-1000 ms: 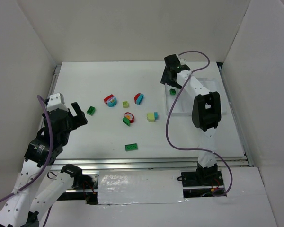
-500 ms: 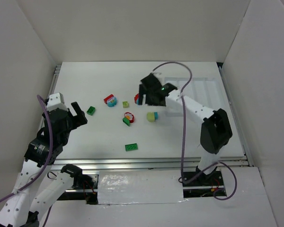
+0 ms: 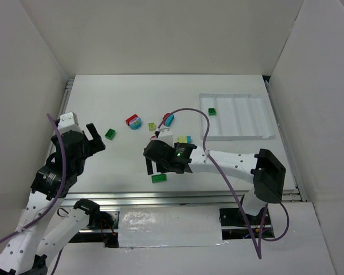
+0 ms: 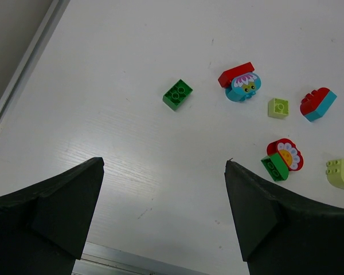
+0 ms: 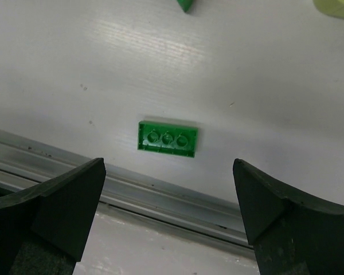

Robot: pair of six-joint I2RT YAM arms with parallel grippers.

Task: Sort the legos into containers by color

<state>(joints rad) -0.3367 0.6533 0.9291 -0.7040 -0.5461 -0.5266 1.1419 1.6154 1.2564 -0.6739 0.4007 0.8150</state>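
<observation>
The robot's right gripper needs to lower its fingers next to the short ends of the dark green brick (image 3: 159, 178) (image 5: 167, 138), since the brick lies lengthwise across the open gap between them.
A flat dark green lego (image 3: 159, 178) (image 5: 167, 139) lies near the table's front edge. My right gripper (image 3: 155, 166) (image 5: 169, 166) hovers just above it, open and empty, the brick a little beyond its fingertips. Other legos lie mid-table: a green one (image 3: 110, 133) (image 4: 178, 94), a red-teal pair (image 3: 134, 121) (image 4: 239, 83), a small yellow-green one (image 3: 152, 126) (image 4: 278, 107), another red-teal pair (image 3: 168, 119) (image 4: 318, 103), a yellow-green and teal pair (image 3: 184, 139) and a red flower piece on green (image 4: 282, 159). The white tray (image 3: 249, 136) holds one green lego (image 3: 212, 111) in its leftmost compartment. My left gripper (image 3: 97, 137) (image 4: 163, 166) is open and empty at the left.
The metal rail (image 5: 160, 195) of the table's front edge runs just under my right gripper. White walls close in the table on the left, back and right. The right arm (image 3: 229, 163) stretches low across the front of the table.
My right gripper has swung from the tray at the back right, across the middle, down to the flat green lego at the front. The left arm has not moved.
</observation>
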